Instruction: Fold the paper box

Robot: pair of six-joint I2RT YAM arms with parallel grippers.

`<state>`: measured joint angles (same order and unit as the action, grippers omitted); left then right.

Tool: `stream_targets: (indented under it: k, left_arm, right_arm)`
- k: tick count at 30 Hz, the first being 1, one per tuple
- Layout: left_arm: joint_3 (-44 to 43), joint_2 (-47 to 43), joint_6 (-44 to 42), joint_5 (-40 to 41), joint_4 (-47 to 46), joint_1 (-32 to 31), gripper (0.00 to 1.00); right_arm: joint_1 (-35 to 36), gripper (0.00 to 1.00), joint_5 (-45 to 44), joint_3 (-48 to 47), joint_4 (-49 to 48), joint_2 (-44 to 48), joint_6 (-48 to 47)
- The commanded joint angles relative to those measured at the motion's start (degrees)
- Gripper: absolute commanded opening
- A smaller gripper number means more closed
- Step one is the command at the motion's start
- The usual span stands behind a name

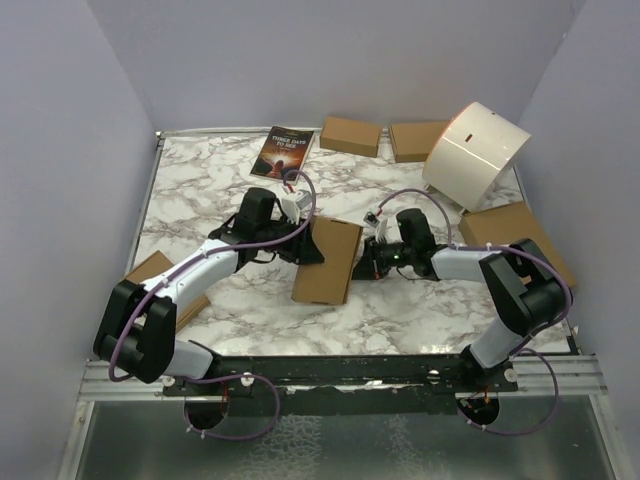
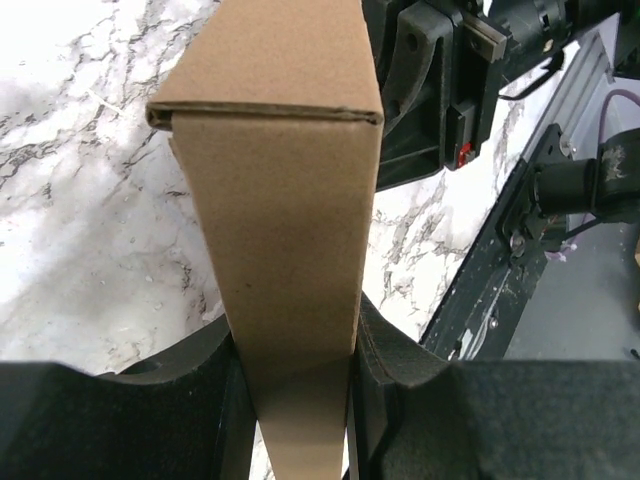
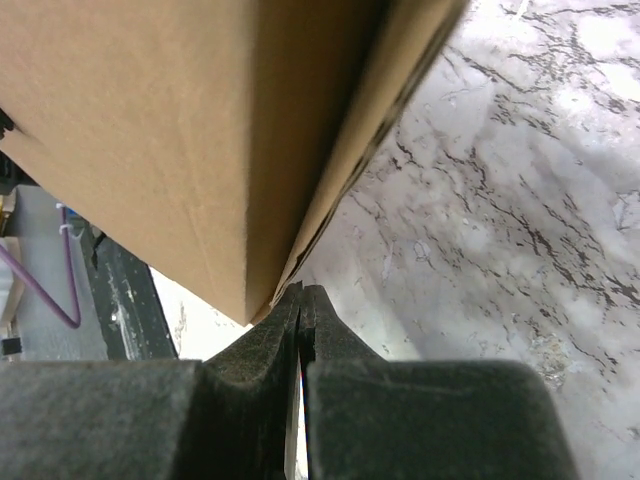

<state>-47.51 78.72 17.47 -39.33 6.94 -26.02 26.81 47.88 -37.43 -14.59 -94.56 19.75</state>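
The closed box in my left gripper should swing to the left in the top view next, to the marble by the book below. Then I should lower and release it.
The paper box (image 1: 328, 262) is a closed, shallow brown cardboard box in the middle of the marble table. My left gripper (image 1: 305, 245) comes in from its left side. In the left wrist view its jaws (image 2: 295, 350) are shut on the narrow side of the paper box (image 2: 275, 200), with both pads touching cardboard. My right gripper (image 1: 368, 260) is at the box's right side. The right wrist view shows that gripper (image 3: 302, 295) shut with nothing between its pads, its tips right at the lower edge of the paper box (image 3: 150, 130).
A book (image 1: 283, 152) and two small brown boxes (image 1: 350, 136) (image 1: 417, 140) lie along the back edge. A white cylinder (image 1: 476, 155) stands at the back right above a large flat brown box (image 1: 515, 240). Another brown box (image 1: 160, 280) lies under the left arm.
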Motion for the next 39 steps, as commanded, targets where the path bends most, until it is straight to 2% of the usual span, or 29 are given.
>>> stream_targets:
  k: [1,4,10,15,28,34,39]
  left_arm:
    - [-3.3,1.9,-1.1,8.1,2.1,-0.2,0.00]
    - [-5.4,3.0,-3.3,7.9,6.1,0.4,0.00]
    - [-13.0,8.5,-6.3,9.2,21.7,2.5,0.00]
    - [-21.0,14.7,-7.1,13.7,33.5,2.9,0.00]
    - [-39.4,28.7,-8.2,27.0,56.1,2.9,0.00]
    - [-43.5,32.5,-7.3,32.7,63.0,0.9,0.00]
    - [-49.4,36.4,-3.7,39.6,66.1,-3.1,0.00]
  right_arm:
    - [1.4,0.01,-6.1,-3.8,4.6,2.2,-3.5]
    - [-2.7,0.03,-12.4,-6.0,9.7,3.1,-7.9]
    - [-8.5,0.03,-11.6,-6.8,12.4,9.1,-11.1]
    - [-10.1,0.03,-12.3,-5.5,11.0,14.0,-11.2]
    - [-11.3,0.03,-10.5,-6.0,11.5,14.6,-10.9]
    - [-11.4,0.03,-10.0,-6.1,11.4,14.4,-11.0]
    - [-11.4,0.03,-9.6,-6.4,11.6,13.9,-11.1]
